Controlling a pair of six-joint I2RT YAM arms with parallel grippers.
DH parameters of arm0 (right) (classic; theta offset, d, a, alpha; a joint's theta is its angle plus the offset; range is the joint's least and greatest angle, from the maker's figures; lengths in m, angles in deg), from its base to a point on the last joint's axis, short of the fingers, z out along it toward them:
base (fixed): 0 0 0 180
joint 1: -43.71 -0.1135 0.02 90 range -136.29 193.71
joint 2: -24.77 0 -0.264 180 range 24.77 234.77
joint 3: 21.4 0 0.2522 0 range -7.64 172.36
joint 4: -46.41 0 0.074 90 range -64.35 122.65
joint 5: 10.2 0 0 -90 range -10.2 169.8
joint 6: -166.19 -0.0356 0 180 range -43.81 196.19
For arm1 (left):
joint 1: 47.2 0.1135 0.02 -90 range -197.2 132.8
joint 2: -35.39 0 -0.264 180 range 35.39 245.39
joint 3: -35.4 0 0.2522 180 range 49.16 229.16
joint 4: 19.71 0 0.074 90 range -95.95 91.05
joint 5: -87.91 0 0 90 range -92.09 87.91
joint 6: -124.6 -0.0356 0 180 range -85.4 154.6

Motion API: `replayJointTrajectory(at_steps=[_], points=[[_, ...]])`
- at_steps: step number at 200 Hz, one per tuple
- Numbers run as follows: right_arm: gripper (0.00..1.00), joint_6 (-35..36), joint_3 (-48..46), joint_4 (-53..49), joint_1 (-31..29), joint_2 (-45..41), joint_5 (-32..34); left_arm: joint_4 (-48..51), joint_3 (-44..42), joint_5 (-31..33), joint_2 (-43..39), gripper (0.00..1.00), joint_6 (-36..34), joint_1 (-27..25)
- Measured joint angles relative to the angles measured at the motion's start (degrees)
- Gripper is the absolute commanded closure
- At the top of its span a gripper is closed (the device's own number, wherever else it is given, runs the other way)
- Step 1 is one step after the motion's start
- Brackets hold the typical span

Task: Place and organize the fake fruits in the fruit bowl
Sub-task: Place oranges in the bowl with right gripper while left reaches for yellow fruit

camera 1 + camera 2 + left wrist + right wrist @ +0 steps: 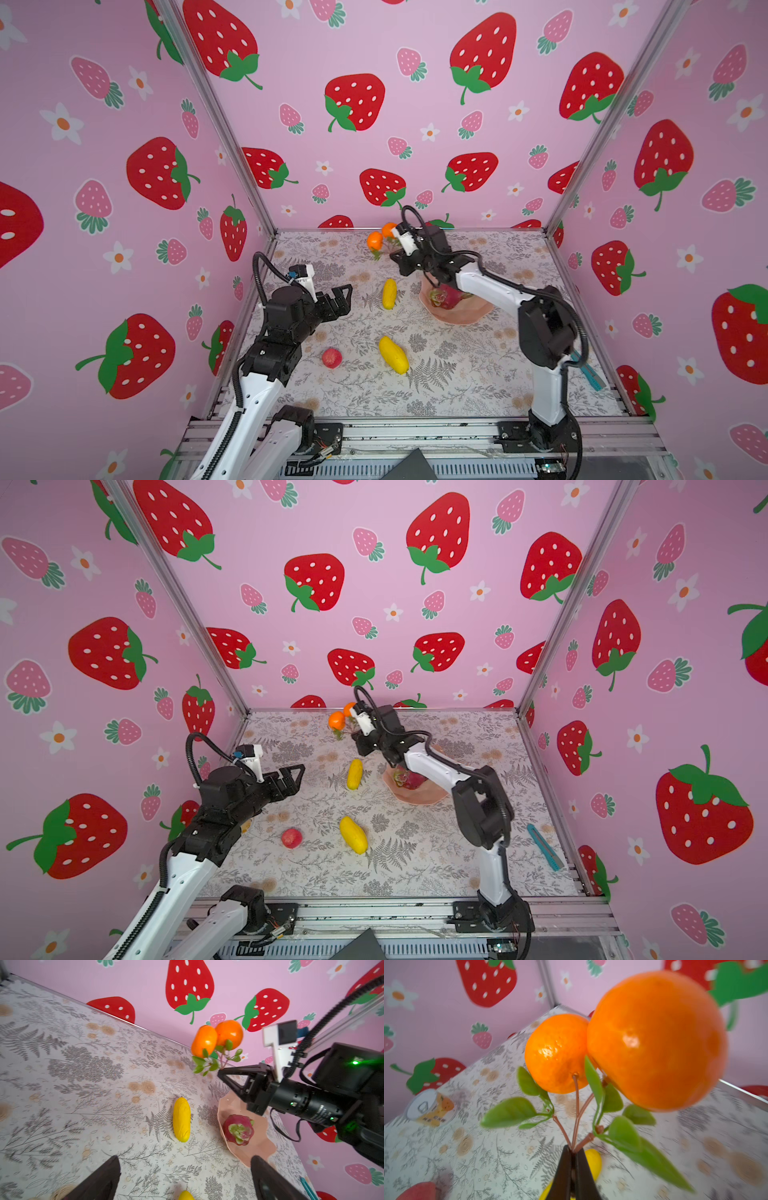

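The fruit bowl (465, 318) shows a bare spot beside the dragon fruit, so my right gripper will swing back from the wall over the bowl next and lower to let go of the oranges' leafy twig.
My right gripper (573, 1150) is shut on the twig of the two oranges (654, 1043) and holds them in the air near the back wall. In both top views the oranges (375, 240) (336, 720) hang left of the fruit bowl (465, 318) (424, 798). The magenta dragon fruit (446, 297) (239, 1129) lies inside the bowl (259, 1142). One yellow fruit (389, 293) (181, 1119) lies left of the bowl. Another yellow fruit (393, 354) and the red-pink round fruit (331, 358) rest nearer the front. My left gripper (341, 300) (186, 1160) is open and empty above the table's left side.
A small can (430, 1107) with a pull-tab lid lies on the floral table by the left wall. A teal box cutter (588, 372) (545, 846) lies at the right edge. Strawberry-print walls close off the left, back and right.
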Motion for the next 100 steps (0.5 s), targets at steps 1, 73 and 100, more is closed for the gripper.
replayJointTrajectory(at_steps=[1,73,100], points=[[1.0,-0.11,-0.46,-0.02,0.22,-0.44,0.02,-0.24,0.0,-0.24,0.28,0.01,-0.13,-0.13],[1.0,-7.93,-29.11,-5.81,15.06,-23.56,-0.72,-4.0,4.63,-2.89,14.73,0.01,-4.13,-12.09],[1.0,-10.69,-33.64,-4.94,17.38,-25.24,-5.29,-4.63,6.51,-2.34,17.99,0.01,-5.14,-15.28]])
